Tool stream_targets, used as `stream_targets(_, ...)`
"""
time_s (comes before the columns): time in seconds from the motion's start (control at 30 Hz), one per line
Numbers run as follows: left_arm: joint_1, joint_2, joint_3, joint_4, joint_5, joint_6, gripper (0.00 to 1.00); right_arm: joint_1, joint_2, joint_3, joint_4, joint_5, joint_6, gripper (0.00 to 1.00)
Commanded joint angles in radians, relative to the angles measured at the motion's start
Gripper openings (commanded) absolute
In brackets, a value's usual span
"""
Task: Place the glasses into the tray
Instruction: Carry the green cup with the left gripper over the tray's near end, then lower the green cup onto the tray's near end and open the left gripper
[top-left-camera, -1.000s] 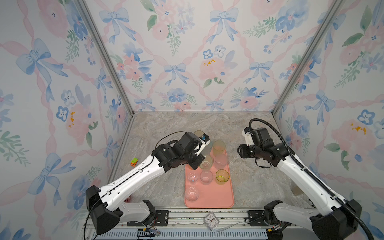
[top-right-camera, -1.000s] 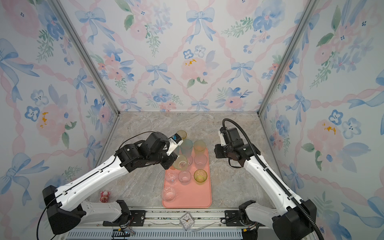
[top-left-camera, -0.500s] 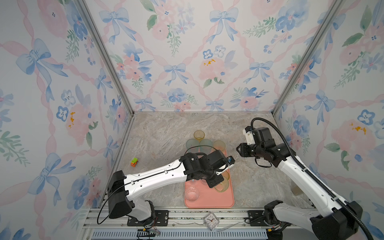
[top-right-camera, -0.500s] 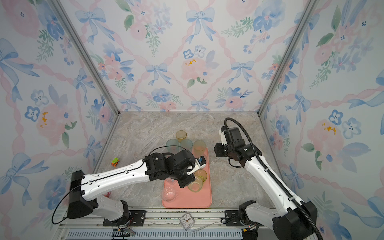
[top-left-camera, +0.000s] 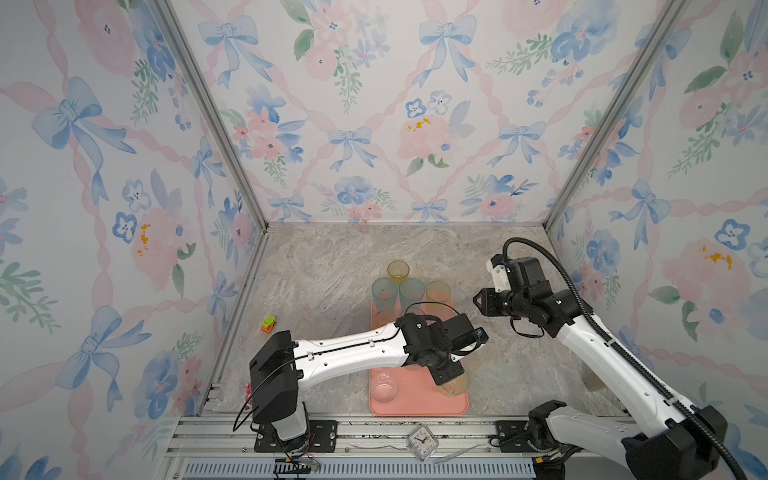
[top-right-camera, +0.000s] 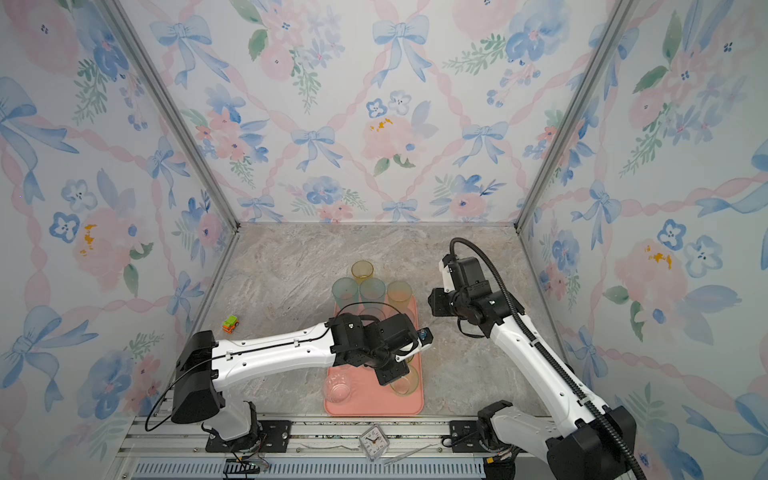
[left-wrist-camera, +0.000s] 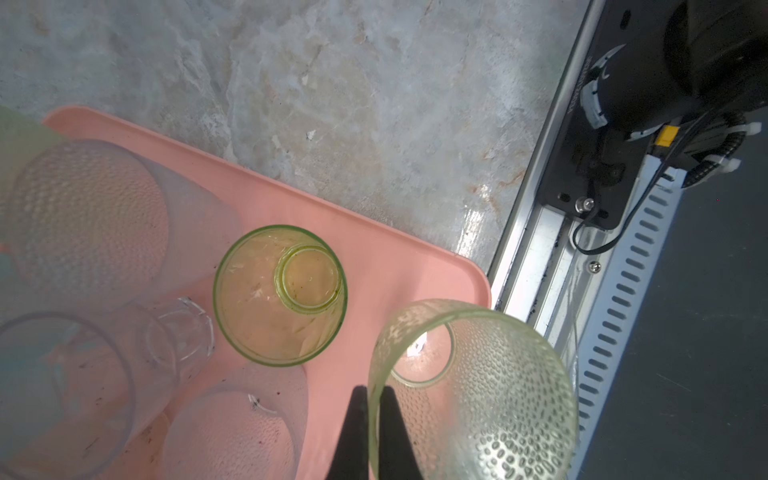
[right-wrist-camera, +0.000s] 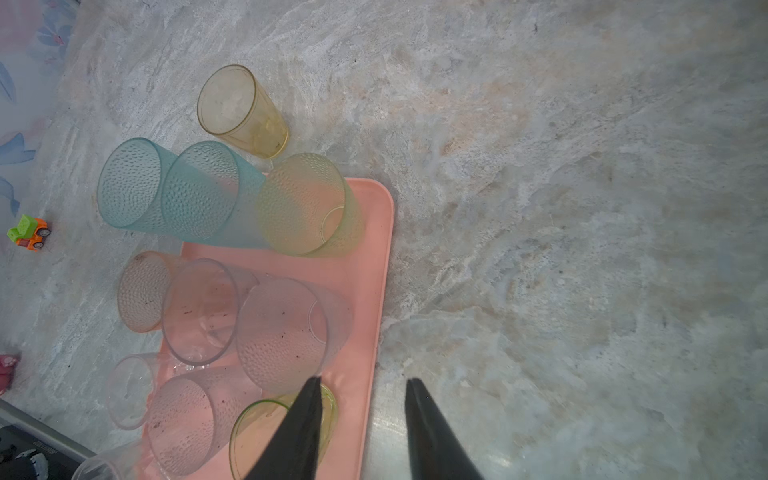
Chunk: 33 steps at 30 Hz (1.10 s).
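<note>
The near corner of the tray (top-left-camera: 415, 405) is below and free of other glasses, so my left gripper will lower the yellow-green tumbler onto it next and let go of the tumbler's rim.
My left gripper (left-wrist-camera: 374, 390) is shut on the rim of a dimpled yellow-green tumbler (left-wrist-camera: 473, 390), one finger inside and one outside. That tumbler (top-left-camera: 455, 384) is at the near right corner of the salmon-pink tray (top-left-camera: 415, 405); I cannot tell whether it rests on the tray. Several glasses stand on the tray, among them a short green one (left-wrist-camera: 278, 295) and a clear one (top-left-camera: 383, 388). Two teal tumblers (top-left-camera: 383, 293) and an amber one (top-left-camera: 398, 270) stand at the far end. My right gripper (right-wrist-camera: 361, 380) hangs open over the marble table, right of the tray, holding nothing.
A small green and orange toy truck (top-left-camera: 269, 324) lies on the marble table left of the tray. A small clock (top-left-camera: 422, 442) sits on the front rail. Floral walls close in the left, back and right sides.
My left arm has swung from the far end of the tray to its near right corner, carrying the yellow-green tumbler. The right arm has stayed put.
</note>
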Motion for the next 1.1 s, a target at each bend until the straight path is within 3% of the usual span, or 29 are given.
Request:
stream_targets(0.0,-0.003,-0.002,-0.032,0.069,0.020,-0.032,0.00,-0.009,-0.020,-0.016,0.005,-0.013,0.004,0.37)
stream_targets(1.07,-0.008,0.084,-0.123,0.173,0.007,-0.073,0.01,-0.011,0.005,-0.027,0.018,-0.031,-0.006,0.37)
